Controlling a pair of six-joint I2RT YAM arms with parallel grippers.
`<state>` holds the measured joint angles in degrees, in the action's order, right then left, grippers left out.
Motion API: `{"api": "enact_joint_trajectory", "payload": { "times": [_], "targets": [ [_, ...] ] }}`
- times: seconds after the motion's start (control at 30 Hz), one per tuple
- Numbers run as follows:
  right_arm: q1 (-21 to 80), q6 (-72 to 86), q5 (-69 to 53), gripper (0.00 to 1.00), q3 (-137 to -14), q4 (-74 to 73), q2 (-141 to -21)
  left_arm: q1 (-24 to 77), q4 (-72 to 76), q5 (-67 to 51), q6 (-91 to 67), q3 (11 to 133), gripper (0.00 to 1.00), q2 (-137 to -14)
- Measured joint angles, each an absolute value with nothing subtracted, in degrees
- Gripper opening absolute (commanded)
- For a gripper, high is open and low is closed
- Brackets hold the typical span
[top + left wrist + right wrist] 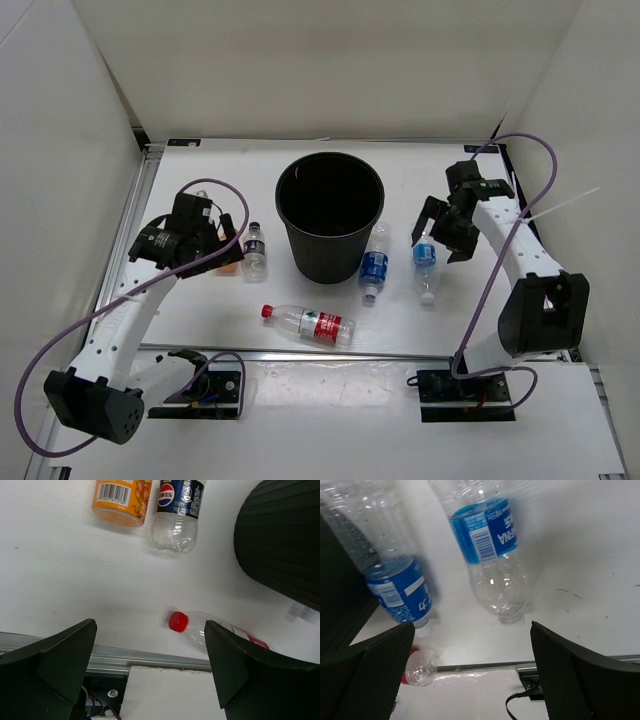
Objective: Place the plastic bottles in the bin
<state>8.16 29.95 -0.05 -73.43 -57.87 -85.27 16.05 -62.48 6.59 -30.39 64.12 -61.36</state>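
My right gripper needs to lower its open fingers next onto the blue label of the bottle farther from the bin, because that bottle is below them on the tabletop.
The black bin (330,215) stands mid-table. A dark-labelled bottle (254,250) and a small orange bottle (229,265) lie left of it. Two blue-labelled bottles (374,265) (425,262) lie to its right, the first against the bin. A red-capped, red-labelled bottle (310,323) lies in front. My left gripper (232,243) is open and empty above the orange bottle (120,500) and dark-labelled bottle (177,510). My right gripper (443,235) is open and empty above the right blue bottle (490,545); the other blue bottle (395,575) lies beside it.
White walls enclose the table on three sides. A metal rail (380,352) runs along the table's near edge. The bin's ribbed wall (285,540) fills the left wrist view's upper right. The red-capped bottle (200,630) shows between my left fingers.
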Motion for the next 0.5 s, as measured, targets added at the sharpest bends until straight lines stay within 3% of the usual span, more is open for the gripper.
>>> {"api": "enact_joint_trajectory", "payload": {
  "times": [0.5],
  "targets": [
    [8.1, 25.2, 7.3, 1.0, -74.7, -54.0, -103.6, 16.3, -63.1, 6.7, -29.7, 64.8, 1.0, -66.1]
  ]
}}
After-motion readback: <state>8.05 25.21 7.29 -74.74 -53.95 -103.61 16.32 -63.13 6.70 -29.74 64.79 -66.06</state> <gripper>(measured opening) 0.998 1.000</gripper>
